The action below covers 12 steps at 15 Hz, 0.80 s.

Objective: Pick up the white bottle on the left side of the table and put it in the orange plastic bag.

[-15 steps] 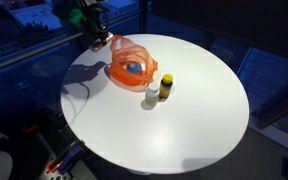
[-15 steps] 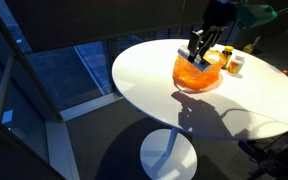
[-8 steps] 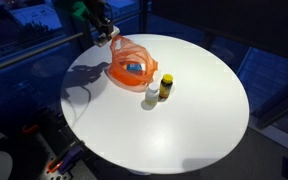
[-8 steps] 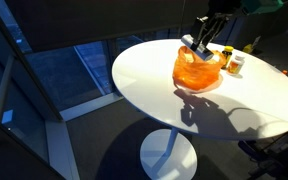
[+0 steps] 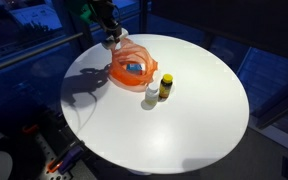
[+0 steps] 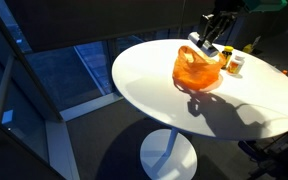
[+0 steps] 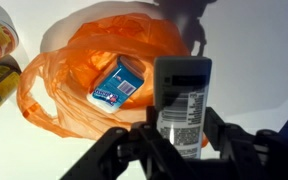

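Observation:
My gripper is holding the bottle. It should next move down and to its left in the wrist view toward the bag's opening [image 5: 128, 66] [image 7: 136, 64], lower the bottle inside and let it go.
My gripper [image 5: 111, 36] is shut on the white bottle [image 7: 182, 98], which carries a barcode label, and holds it in the air over the far edge of the orange plastic bag [image 5: 131, 68]. In the wrist view the jaws [image 7: 182, 128] clamp the bottle's sides, and the open bag [image 7: 76, 62] lies on the white table below and to the left. In an exterior view the bottle [image 6: 195, 41] hangs just above the bag [image 6: 197, 70].
A blue and white packet [image 7: 115, 86] lies inside the bag. A small white bottle [image 5: 152, 93] and a yellow-capped dark bottle [image 5: 165, 87] stand beside the bag. The round white table [image 5: 184, 120] ends close behind the gripper.
My gripper has carried the white bottle a little to the right and up, and it is now over the bag's rim. The bag and the two small bottles have not moved.

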Motion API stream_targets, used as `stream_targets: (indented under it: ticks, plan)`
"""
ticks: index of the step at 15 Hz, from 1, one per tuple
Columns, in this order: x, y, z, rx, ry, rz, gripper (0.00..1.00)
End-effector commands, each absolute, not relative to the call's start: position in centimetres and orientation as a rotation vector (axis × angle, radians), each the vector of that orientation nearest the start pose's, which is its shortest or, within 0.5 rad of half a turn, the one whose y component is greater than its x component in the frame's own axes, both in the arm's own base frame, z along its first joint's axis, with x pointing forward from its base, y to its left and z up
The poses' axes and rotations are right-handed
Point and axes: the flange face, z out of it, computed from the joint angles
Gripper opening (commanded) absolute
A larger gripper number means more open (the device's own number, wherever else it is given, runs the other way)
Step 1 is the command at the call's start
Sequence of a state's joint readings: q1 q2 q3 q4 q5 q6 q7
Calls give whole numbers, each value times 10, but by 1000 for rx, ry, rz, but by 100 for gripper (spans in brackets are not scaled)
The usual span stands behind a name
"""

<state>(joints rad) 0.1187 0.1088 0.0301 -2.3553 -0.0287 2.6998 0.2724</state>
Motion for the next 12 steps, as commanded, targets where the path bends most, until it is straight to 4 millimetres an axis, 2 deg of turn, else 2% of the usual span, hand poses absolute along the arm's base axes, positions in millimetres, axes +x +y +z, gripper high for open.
stream_targets:
  ticks: [1, 12]
  plan:
    - [536, 70, 308, -3082, 243, -334, 25]
    - [569, 50, 288, -3093, 426, -263, 25]
